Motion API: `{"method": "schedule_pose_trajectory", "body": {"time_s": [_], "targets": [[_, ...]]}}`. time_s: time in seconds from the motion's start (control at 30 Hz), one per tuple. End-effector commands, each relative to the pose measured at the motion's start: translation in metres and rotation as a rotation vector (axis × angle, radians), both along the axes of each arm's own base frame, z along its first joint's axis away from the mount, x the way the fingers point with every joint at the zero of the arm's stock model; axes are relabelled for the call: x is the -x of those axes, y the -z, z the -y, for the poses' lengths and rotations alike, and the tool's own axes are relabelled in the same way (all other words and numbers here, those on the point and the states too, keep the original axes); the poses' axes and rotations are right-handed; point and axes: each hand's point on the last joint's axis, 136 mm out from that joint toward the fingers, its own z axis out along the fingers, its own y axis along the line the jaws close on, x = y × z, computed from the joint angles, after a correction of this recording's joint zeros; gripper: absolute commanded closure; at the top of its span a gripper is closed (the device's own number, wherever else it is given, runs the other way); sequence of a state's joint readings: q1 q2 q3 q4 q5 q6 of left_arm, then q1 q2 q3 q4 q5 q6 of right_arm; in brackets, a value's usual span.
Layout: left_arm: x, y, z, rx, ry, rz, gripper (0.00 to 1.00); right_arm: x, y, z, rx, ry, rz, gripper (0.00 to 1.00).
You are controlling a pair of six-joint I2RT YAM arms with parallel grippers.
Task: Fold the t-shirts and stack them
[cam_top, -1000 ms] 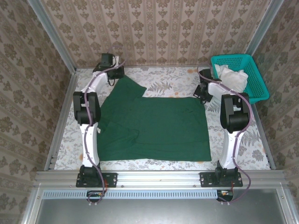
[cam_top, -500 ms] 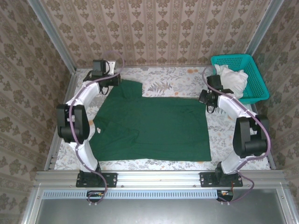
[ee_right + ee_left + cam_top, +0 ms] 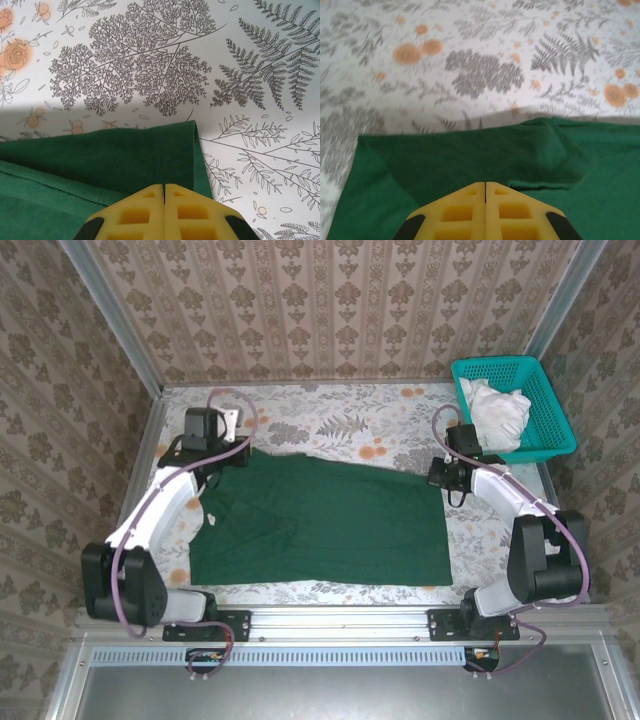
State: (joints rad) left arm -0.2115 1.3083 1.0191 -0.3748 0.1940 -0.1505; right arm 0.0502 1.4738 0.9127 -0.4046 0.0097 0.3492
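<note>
My left gripper moves back and down next, toward the white tag below it and nearer my base. It then releases the cloth, because the cloth's edge stands raised.
A dark green t-shirt (image 3: 330, 525) lies spread across the floral table. My left gripper (image 3: 212, 462) is at its far left corner, shut on the cloth. In the left wrist view the yellow fingertips (image 3: 485, 184) meet over a lifted fold of the t-shirt (image 3: 470, 155). My right gripper (image 3: 446, 477) is at the far right corner, also shut on the cloth. In the right wrist view its closed tips (image 3: 164, 186) pinch the hemmed edge of the t-shirt (image 3: 100, 155), which is doubled over the layer below.
A teal mesh basket (image 3: 500, 362) stands at the back right corner with a white crumpled cloth (image 3: 497, 408) in it, just behind the right arm. Patterned walls close in the table (image 3: 340, 425) on three sides. A metal rail runs along the near edge.
Both grippers have moved toward the near edge, drawing the shirt's far edge with them. The far left sleeve, which stuck out to the back, now lies pulled in.
</note>
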Motion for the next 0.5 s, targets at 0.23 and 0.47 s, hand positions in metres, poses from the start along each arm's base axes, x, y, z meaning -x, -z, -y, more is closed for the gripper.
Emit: {"method": "schedule_pose_trajectory", "body": {"time_s": [0.23, 0.47], "targets": [[0.071, 0.027, -0.029, 0.112, -0.200, -0.190, 1.00, 0.017, -0.001, -0.008, -0.007, -0.094, 0.009, 1.00], [0.094, 0.044, -0.040, 0.199, -0.302, -0.329, 0.95, 0.029, 0.010, -0.007, -0.003, -0.091, -0.035, 1.00]]}}
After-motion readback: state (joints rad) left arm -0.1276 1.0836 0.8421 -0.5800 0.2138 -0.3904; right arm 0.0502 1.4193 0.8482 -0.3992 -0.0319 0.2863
